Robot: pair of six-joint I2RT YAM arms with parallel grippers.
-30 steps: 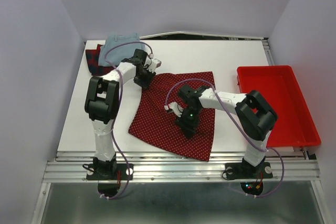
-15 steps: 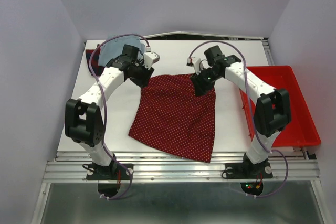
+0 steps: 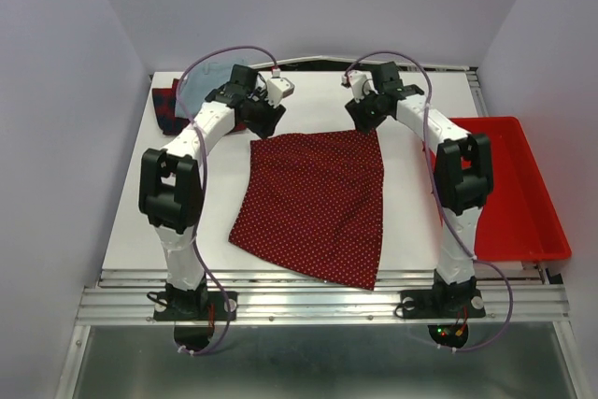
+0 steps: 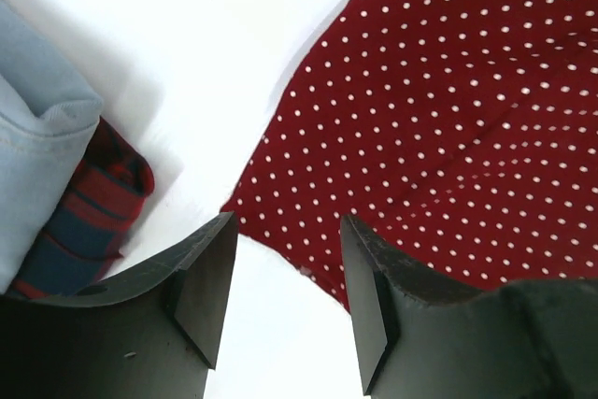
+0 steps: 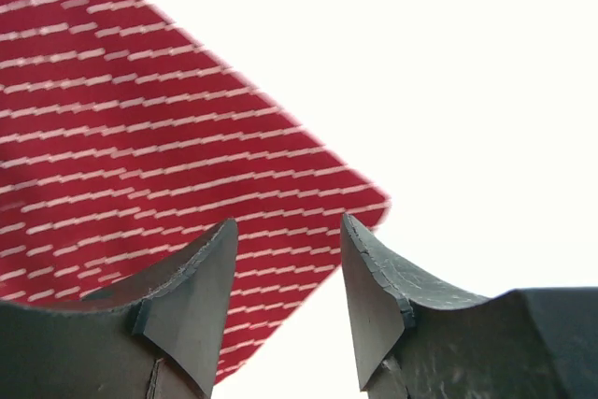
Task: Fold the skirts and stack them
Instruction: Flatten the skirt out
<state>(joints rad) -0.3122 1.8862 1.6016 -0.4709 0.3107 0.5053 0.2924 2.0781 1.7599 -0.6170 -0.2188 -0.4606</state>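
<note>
My right gripper comes down onto the dotted skirt's far corner next, slightly toward the red tray, as the corner's tip lies past one fingertip.
The dark red dotted skirt [image 3: 318,198] lies spread flat on the white table. My left gripper [image 3: 263,122] is open and empty just above the skirt's far left corner [image 4: 245,205]. My right gripper [image 3: 367,119] is open and empty just above the skirt's far right corner [image 5: 369,207]. The pale blue skirt [image 3: 201,86] lies folded on the dark plaid skirt [image 3: 166,106] at the far left; both show in the left wrist view, the blue one [image 4: 33,156] above the plaid one [image 4: 89,217].
A bright red plastic tray [image 3: 495,189] sits at the table's right edge. The table's back edge [image 3: 308,67] runs just behind both grippers. Purple cables loop over both arms.
The right arm swung from the skirt's middle to its far right corner. The left gripper shifted a little toward the far left corner. The skirt's top edge now lies straighter.
</note>
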